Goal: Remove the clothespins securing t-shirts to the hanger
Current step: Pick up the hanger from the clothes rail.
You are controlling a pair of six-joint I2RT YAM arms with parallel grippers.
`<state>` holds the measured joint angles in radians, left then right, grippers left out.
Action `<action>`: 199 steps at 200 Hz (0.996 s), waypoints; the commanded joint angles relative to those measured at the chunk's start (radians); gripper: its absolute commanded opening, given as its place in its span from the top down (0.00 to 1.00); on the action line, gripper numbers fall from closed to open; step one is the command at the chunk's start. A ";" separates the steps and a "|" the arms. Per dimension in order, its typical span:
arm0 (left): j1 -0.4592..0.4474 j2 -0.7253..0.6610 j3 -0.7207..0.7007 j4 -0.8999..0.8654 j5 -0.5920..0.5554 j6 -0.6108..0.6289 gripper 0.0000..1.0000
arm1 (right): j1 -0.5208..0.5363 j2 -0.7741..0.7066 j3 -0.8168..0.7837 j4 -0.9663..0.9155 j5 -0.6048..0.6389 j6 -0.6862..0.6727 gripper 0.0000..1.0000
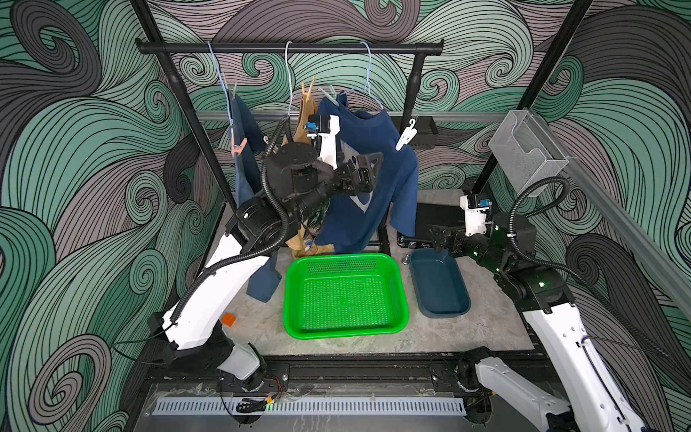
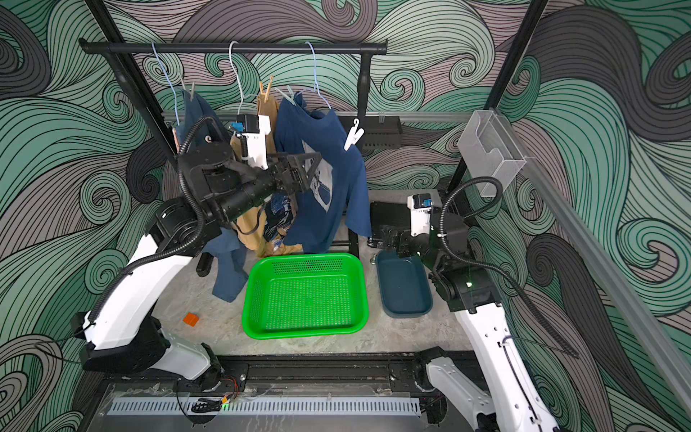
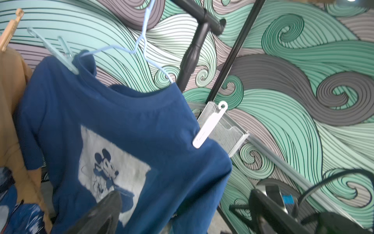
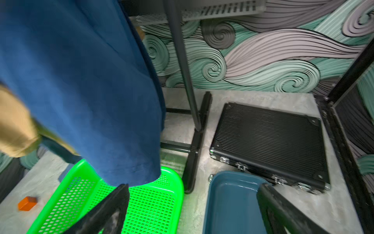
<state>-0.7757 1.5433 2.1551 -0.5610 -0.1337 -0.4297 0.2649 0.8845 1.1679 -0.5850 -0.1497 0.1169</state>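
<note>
Bare wire shows above the neckline, so the robot should next raise its left gripper past the Mickey patch and outward, then close on the hanger's arm toward the white clothespin.
Three t-shirts hang from wire hangers on a black rail [image 1: 291, 48]: plain blue [image 1: 243, 123], tan [image 1: 304, 123] and navy with a Mickey patch [image 1: 374, 209]. A white hooked clothespin [image 1: 405, 136] [image 3: 209, 125] grips the navy shirt's right shoulder, and a pale teal one [image 1: 331, 96] [image 3: 60, 52] its other shoulder. A tan clothespin [image 1: 308, 91] tops the tan shirt. On the blue shirt sit a pink one [image 1: 238, 146] and a grey one [image 1: 232, 91]. My left gripper [image 1: 364, 174] [image 3: 186, 212] is open before the navy shirt's chest, below the white clothespin. My right gripper [image 1: 443, 239] [image 4: 192, 210] hovers open and empty, low above the blue tray.
A green perforated basket [image 1: 346, 258] lies under the shirts, with a dark blue tray [image 1: 439, 284] to its right. A black case [image 4: 269, 141] lies behind the tray. An orange block [image 1: 229, 319] sits by the left arm. A mesh bin [image 1: 523, 157] hangs on the right wall.
</note>
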 commanded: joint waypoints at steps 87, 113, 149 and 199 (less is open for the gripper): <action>0.170 0.339 0.413 0.174 0.310 -0.234 0.21 | 0.031 -0.195 -0.072 0.254 -0.326 0.048 0.01; 0.202 0.394 0.459 0.222 0.336 -0.298 0.29 | 0.041 -0.188 -0.060 0.269 -0.323 0.055 0.01; 0.210 0.445 0.500 0.253 0.351 -0.349 0.32 | 0.051 -0.167 -0.057 0.268 -0.316 0.043 0.01; 0.209 0.492 0.500 0.319 0.370 -0.383 0.44 | 0.059 -0.157 -0.067 0.278 -0.310 0.052 0.01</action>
<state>-0.5659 2.0220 2.6312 -0.3126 0.2153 -0.7792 0.3161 0.7292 1.1007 -0.3382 -0.4519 0.1616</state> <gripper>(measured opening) 0.583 0.990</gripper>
